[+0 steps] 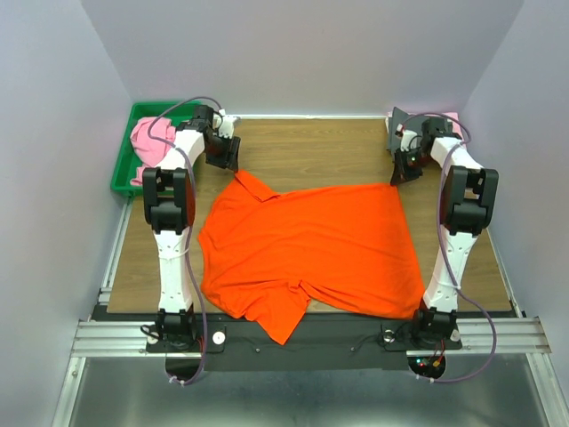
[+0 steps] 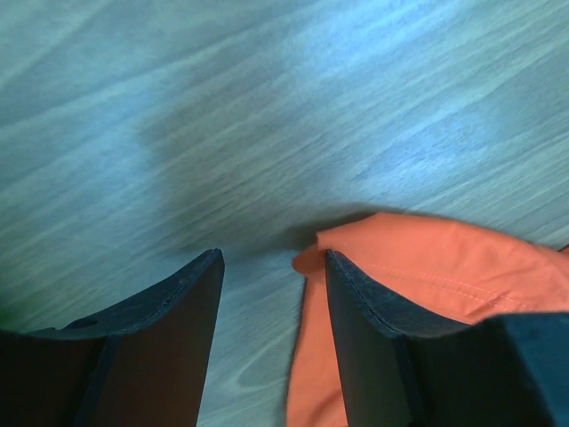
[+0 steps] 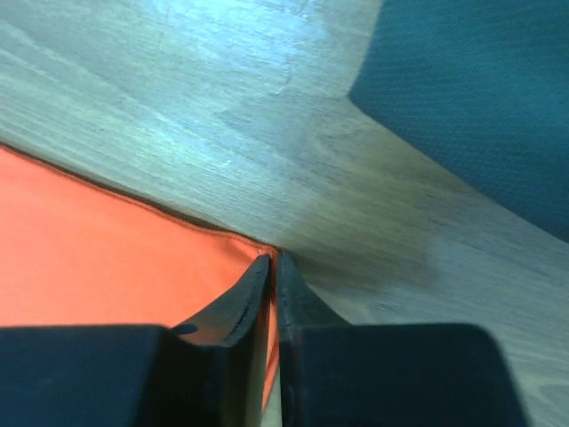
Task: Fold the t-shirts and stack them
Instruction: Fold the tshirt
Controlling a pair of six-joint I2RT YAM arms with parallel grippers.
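Note:
My left gripper will ease sideways onto the orange t-shirt's corner tip [image 1: 239, 174] [image 2: 309, 257] and close, since the corner tip lies off the middle of the gripper's fingers, to the right in the wrist view.
A bright orange t-shirt [image 1: 307, 245] lies spread on the wooden table, one sleeve hanging over the near edge. My left gripper [image 1: 228, 160] is open at the shirt's far left corner. In the left wrist view its jaws straddle bare wood, and the orange t-shirt's corner [image 2: 427, 267] lies against the right finger [image 2: 373, 320]. My right gripper [image 1: 402, 171] is shut on the shirt's far right corner. In the right wrist view the orange t-shirt's hem [image 3: 133, 258] is pinched between the closed fingers [image 3: 253, 294]. A pink t-shirt [image 1: 148, 142] lies in the tray. A dark grey t-shirt [image 3: 480, 98] lies beyond the right gripper.
A green plastic tray [image 1: 124, 165] stands at the far left, on the table's corner. The dark grey cloth [image 1: 397, 120] sits at the far right corner by the wall. Enclosure walls close in the back and sides. Bare wooden table [image 1: 311, 151] lies behind the shirt.

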